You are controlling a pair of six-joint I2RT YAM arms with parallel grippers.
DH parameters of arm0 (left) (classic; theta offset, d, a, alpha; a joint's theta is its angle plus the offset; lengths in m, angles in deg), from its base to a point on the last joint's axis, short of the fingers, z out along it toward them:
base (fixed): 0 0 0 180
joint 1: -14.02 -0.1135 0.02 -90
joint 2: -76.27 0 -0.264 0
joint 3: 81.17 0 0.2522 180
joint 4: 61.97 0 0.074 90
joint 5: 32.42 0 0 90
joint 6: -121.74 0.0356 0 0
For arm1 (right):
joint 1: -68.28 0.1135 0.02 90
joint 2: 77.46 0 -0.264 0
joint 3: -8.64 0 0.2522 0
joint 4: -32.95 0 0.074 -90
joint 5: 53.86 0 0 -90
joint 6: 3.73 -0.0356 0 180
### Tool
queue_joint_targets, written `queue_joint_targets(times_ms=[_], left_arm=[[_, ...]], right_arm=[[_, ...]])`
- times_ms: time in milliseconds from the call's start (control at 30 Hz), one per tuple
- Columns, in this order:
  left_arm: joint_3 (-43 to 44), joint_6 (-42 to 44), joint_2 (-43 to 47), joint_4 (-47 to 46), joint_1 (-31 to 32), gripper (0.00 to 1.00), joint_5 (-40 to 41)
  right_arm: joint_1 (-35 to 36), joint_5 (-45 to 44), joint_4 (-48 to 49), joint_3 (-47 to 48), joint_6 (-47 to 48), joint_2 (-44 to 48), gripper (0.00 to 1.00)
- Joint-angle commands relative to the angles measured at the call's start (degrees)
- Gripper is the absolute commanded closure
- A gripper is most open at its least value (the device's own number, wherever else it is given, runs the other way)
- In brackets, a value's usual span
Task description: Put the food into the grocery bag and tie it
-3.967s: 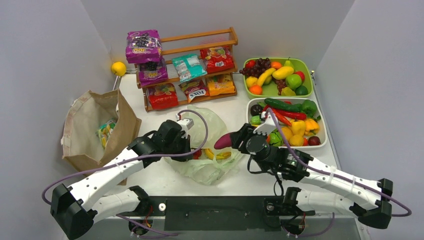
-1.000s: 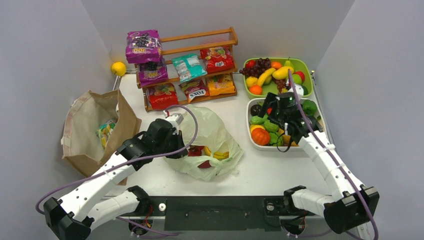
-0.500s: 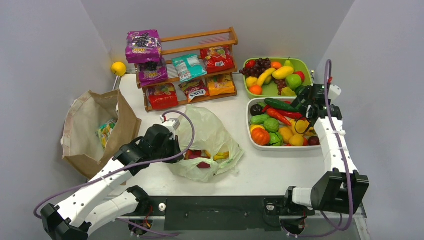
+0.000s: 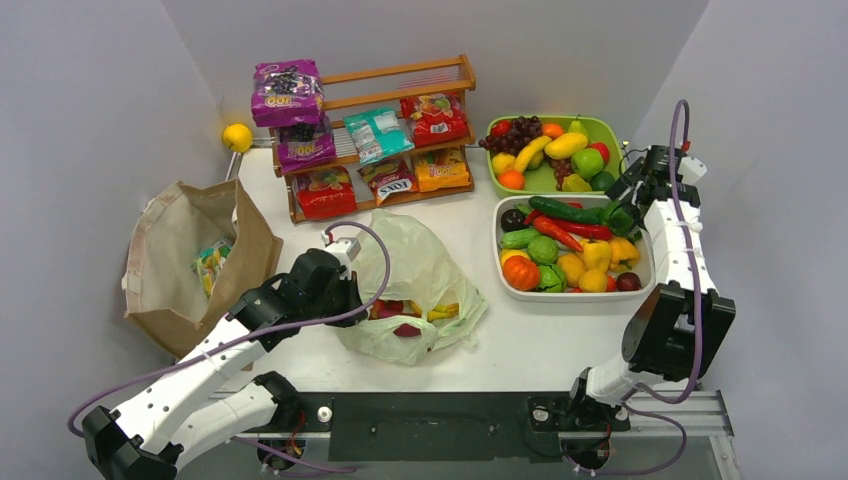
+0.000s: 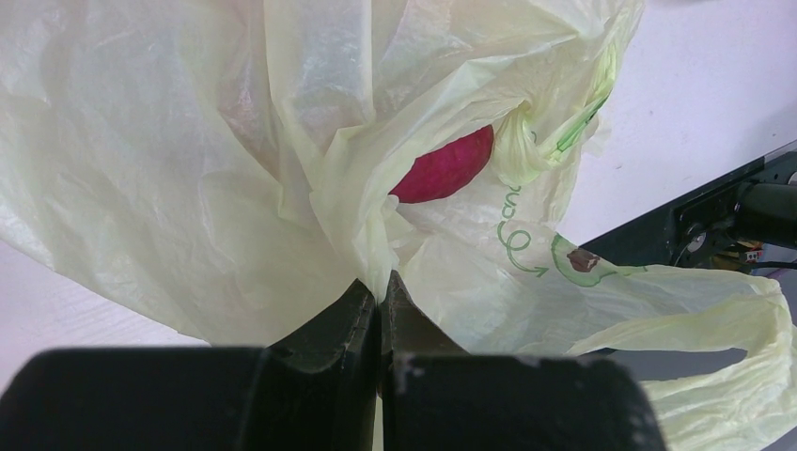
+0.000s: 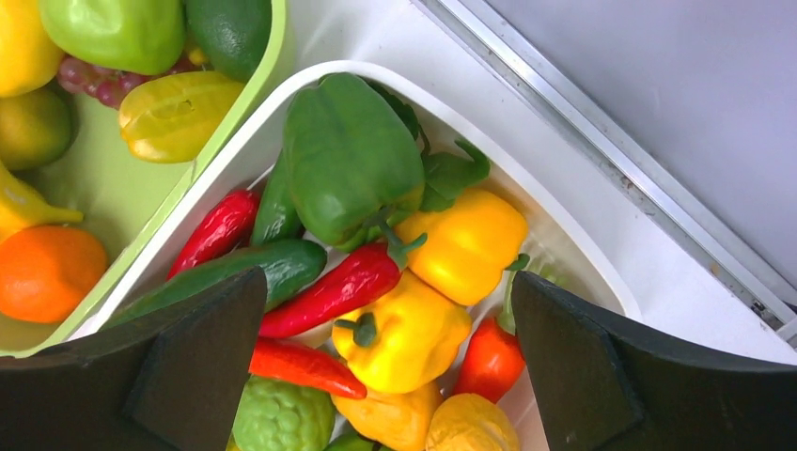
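Next, the right gripper lowers onto the stem end of the green bell pepper [image 4: 621, 220] [image 6: 365, 209], which lies below its open fingers, because the pepper sits uncovered on top of other vegetables.
The pale green grocery bag [image 4: 420, 275] lies crumpled at the table's middle. Inside it show yellow banana pieces [image 4: 445, 312] and a red piece [image 4: 405, 328]; the left wrist view shows a magenta piece [image 5: 444, 167] through the opening. My left gripper [image 4: 345, 298] is at the bag's left edge, shut [image 5: 379, 285] on a bunched fold of the plastic. A loop handle [image 5: 714, 310] trails to the right. My right gripper [image 4: 622, 200] hovers open [image 6: 389, 277] over the white vegetable tray's far right corner, with nothing held, above a green pepper.
A white tray [image 4: 570, 296] holds vegetables and a green tray [image 4: 540, 182] behind it holds fruit. A wooden rack [image 4: 400, 75] with snack packets stands at the back. A brown paper bag [image 4: 190, 265] stands at the left, with a yellow ball [image 4: 237, 137] behind it.
The right arm swung from the bag to the far right corner of the vegetable tray, and its jaws opened wider. The purple piece it carried is gone from it. The left gripper keeps its hold.
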Motion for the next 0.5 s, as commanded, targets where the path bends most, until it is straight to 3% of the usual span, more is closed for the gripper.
queue_joint_targets(times_ms=[0,467], left_arm=[[0.37,1.13,0.29,-1.86,-0.28,1.00,0.39],[0.28,1.42,0.84,-2.30,-0.30,1.00,-0.36]], right_arm=[[-1.00,-0.27,-0.03,3.53,1.30,-4.04,0.00],[-3.65,8.39,0.59,7.45,2.75,-15.63,0.01]])
